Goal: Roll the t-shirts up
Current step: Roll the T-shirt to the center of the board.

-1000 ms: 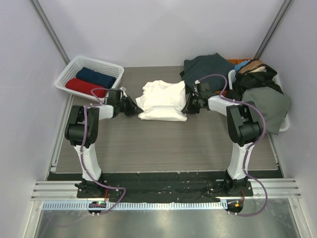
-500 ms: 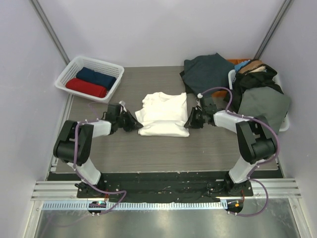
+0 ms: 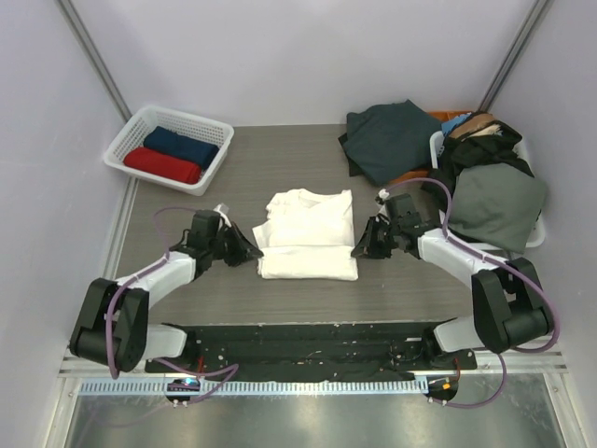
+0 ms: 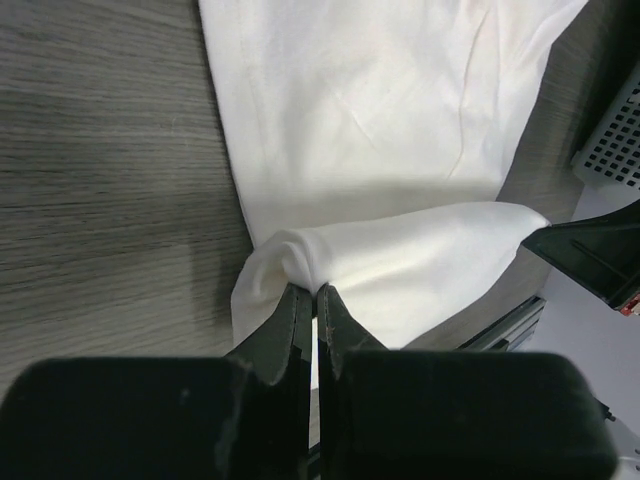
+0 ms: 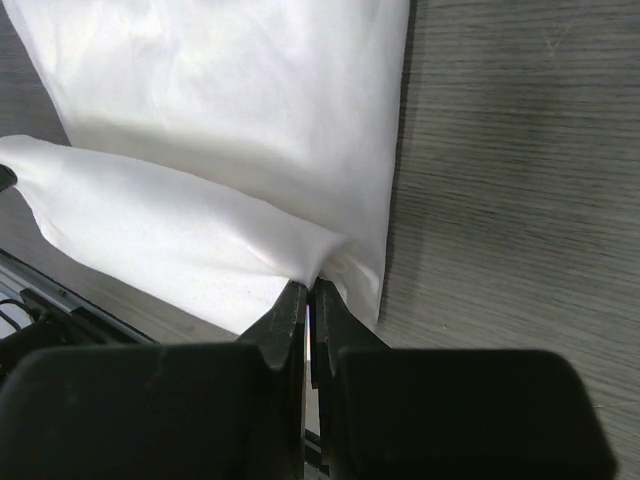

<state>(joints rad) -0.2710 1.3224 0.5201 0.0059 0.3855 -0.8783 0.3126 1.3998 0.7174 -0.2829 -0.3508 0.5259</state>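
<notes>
The flat cloth (image 3: 268, 239) is outward of my left gripper and below it, so my left gripper will move outward and down to it next. It will let go there because the fold is still lifted.
A cream-white t-shirt (image 3: 308, 233) lies folded into a rectangle in the middle of the table, plain side up. My left gripper (image 3: 254, 253) is shut on the shirt's near left corner, pinching a fold of cloth (image 4: 300, 262). On the other side my right gripper (image 3: 359, 250) is shut on the near right corner, cloth (image 5: 320, 262) bunched at its fingertips. Between the two grips the near edge is lifted into a soft fold (image 4: 420, 255). A red t-shirt (image 3: 161, 165) and a navy t-shirt (image 3: 192, 147) lie rolled in the basket.
The white lattice basket (image 3: 131, 133) stands at the back left. A dark green garment (image 3: 387, 138) lies at the back right, beside a white bin (image 3: 536, 233) heaped with dark, grey-green and tan clothes (image 3: 494, 177). The arms' black base rail (image 3: 308, 341) runs along the near edge.
Both grippers have pulled the white shirt toward the near edge of the table, away from the dark garment. Both arms now stretch lower and wider, and the shirt lies flatter.
</notes>
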